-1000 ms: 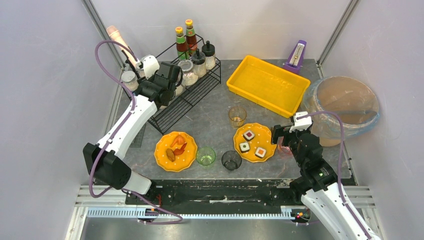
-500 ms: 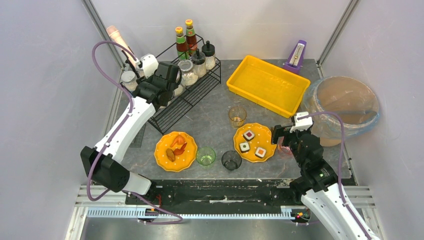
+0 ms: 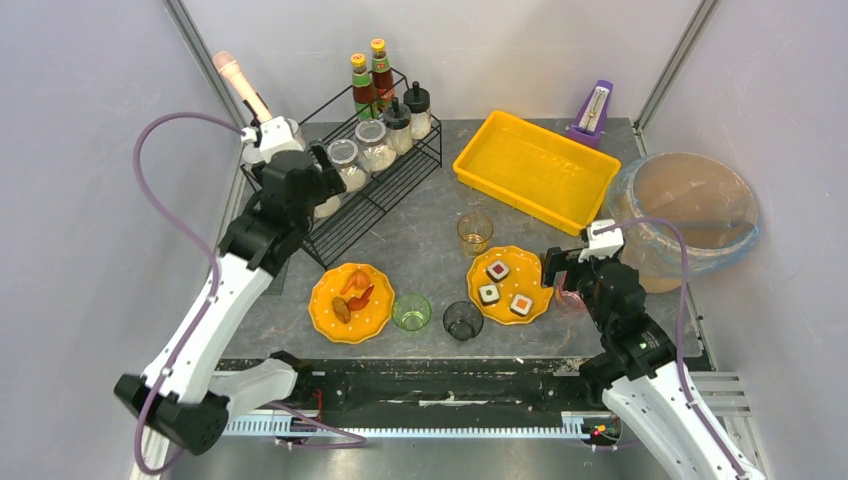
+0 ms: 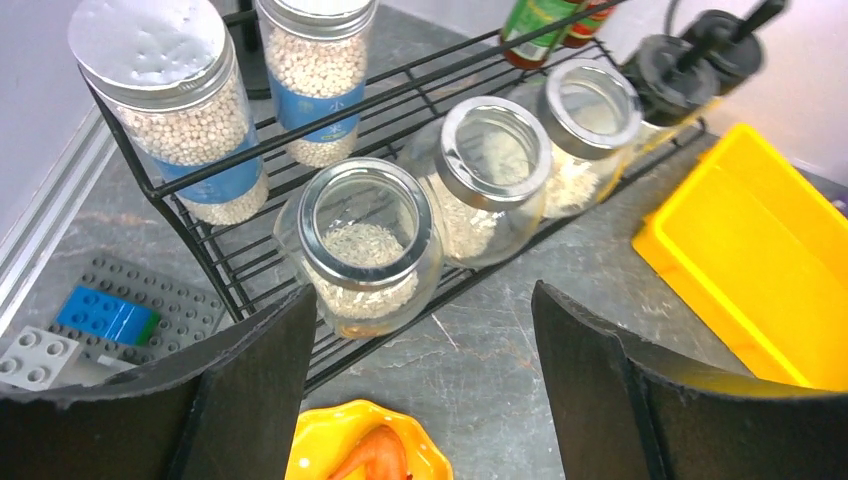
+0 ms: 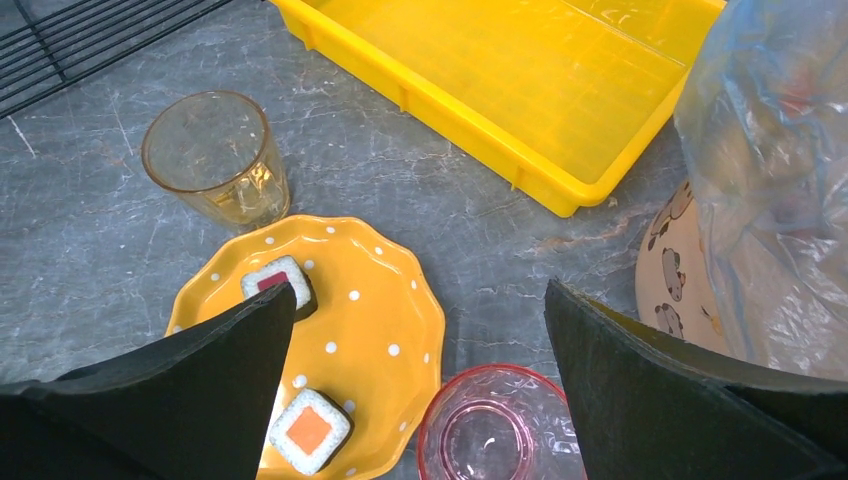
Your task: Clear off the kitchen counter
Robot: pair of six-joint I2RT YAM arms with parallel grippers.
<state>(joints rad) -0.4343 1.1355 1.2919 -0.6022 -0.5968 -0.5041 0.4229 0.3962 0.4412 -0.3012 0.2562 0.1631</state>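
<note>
The amber cup is below my left gripper and to its right in the top view, with its opening up. I will swing there next and move down astride the amber cup's rack-side rim (image 3: 460, 227).
The dark-grey kitchen counter (image 3: 430, 235) carries two orange dotted plates. The left plate (image 3: 350, 302) holds an orange food piece; the right plate (image 3: 510, 283) holds three sushi squares. Amber (image 3: 475, 232), green (image 3: 411, 311) and dark (image 3: 462, 320) cups stand between them. My left gripper (image 3: 318, 180) hovers open beside the black wire rack (image 3: 385, 195), nothing between its fingers; in the left wrist view the left gripper (image 4: 420, 300) faces a rice jar (image 4: 365, 245). My right gripper (image 3: 565, 275) is open just above a pink cup (image 5: 490, 430), not touching it.
A yellow tray (image 3: 535, 170) lies at the back right, with a purple metronome (image 3: 595, 110) behind it. A bag-lined bin (image 3: 690, 215) stands at the right edge. Jars and sauce bottles (image 3: 366, 80) fill the rack. A grey brick baseplate (image 4: 100, 310) lies left of the rack.
My left gripper has opened wider and pulled back to the left, away from the rack, leaving a glass jar standing on the lower shelf. The right arm has not moved.
</note>
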